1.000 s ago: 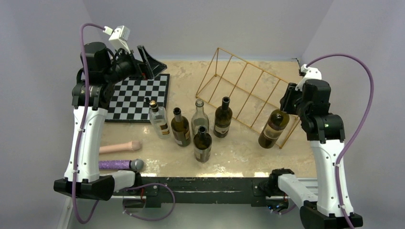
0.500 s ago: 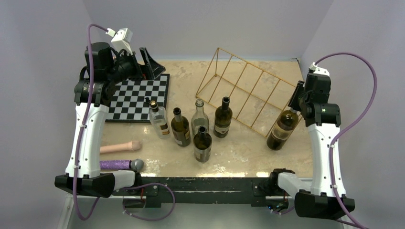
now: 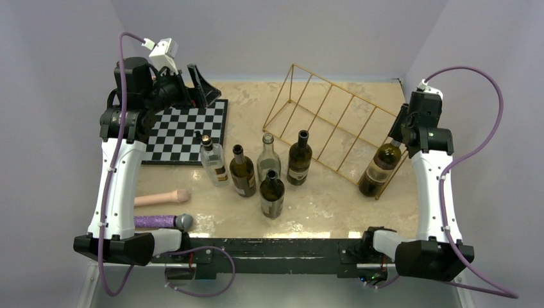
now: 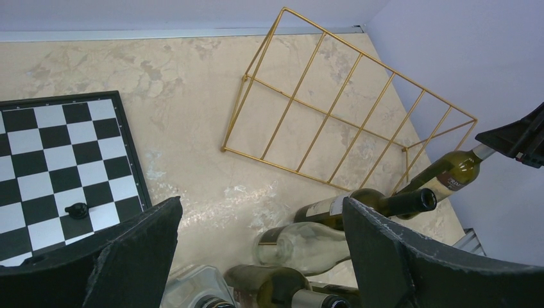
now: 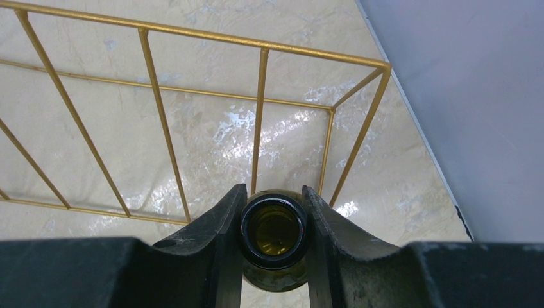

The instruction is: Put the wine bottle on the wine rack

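Observation:
The right gripper moves outward and slightly down next. It leans the bottle's neck toward the rack's upper bar at the end [image 5: 326, 56] slot, since the neck stops short there.
The gold wire wine rack [image 3: 324, 122] lies on the table at centre right; it also shows in the left wrist view [image 4: 333, 112] and the right wrist view [image 5: 160, 122]. My right gripper [image 3: 399, 133] is shut on the neck of an olive-green wine bottle [image 3: 378, 168], which hangs tilted at the rack's right end, its base by the rack's near right corner. In the right wrist view the fingers [image 5: 221, 224] clamp the bottle's open mouth [image 5: 274, 230]. My left gripper [image 3: 192, 80] is open and empty, high over the chessboard [image 3: 186, 131].
Several other bottles stand in a group at table centre [image 3: 269, 170]. A beige roller [image 3: 160, 197] and a purple-handled microphone [image 3: 163, 221] lie at the near left. A small black chess piece [image 4: 77, 210] stands on the board. The right wall is close to the right arm.
My right gripper has carried the bottle slightly rightward at the rack's right end. The left arm has hardly moved.

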Motion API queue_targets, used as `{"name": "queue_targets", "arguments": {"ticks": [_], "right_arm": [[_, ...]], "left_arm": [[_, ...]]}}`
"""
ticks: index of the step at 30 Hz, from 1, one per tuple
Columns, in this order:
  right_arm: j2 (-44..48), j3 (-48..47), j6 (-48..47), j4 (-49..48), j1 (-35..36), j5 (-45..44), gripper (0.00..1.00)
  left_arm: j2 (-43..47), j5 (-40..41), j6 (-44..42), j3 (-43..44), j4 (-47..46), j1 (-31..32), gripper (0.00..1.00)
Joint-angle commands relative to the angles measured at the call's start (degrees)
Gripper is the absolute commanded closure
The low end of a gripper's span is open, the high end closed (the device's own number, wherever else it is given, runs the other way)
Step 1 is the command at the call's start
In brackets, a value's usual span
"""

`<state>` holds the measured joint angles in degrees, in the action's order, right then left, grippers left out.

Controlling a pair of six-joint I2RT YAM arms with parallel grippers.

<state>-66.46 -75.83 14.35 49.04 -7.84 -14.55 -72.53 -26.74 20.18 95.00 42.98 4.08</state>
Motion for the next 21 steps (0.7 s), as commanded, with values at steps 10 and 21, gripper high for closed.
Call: {"name": "queue_targets", "arguments": {"ticks": [10, 21], "right_arm": [[-4.32, -0.11, -0.27, -7.0, -2.84, 0.61, 1.0], [-12.37, -6.38, 2.89, 1.84, -3.3, -0.82, 0.94]], "left_arm": [[1.58, 3.34, -3.13, 0.06, 0.76, -0.28, 0.02], [1.83, 4.27, -3.22, -0.12, 1.05, -0.3, 0.02]]}}
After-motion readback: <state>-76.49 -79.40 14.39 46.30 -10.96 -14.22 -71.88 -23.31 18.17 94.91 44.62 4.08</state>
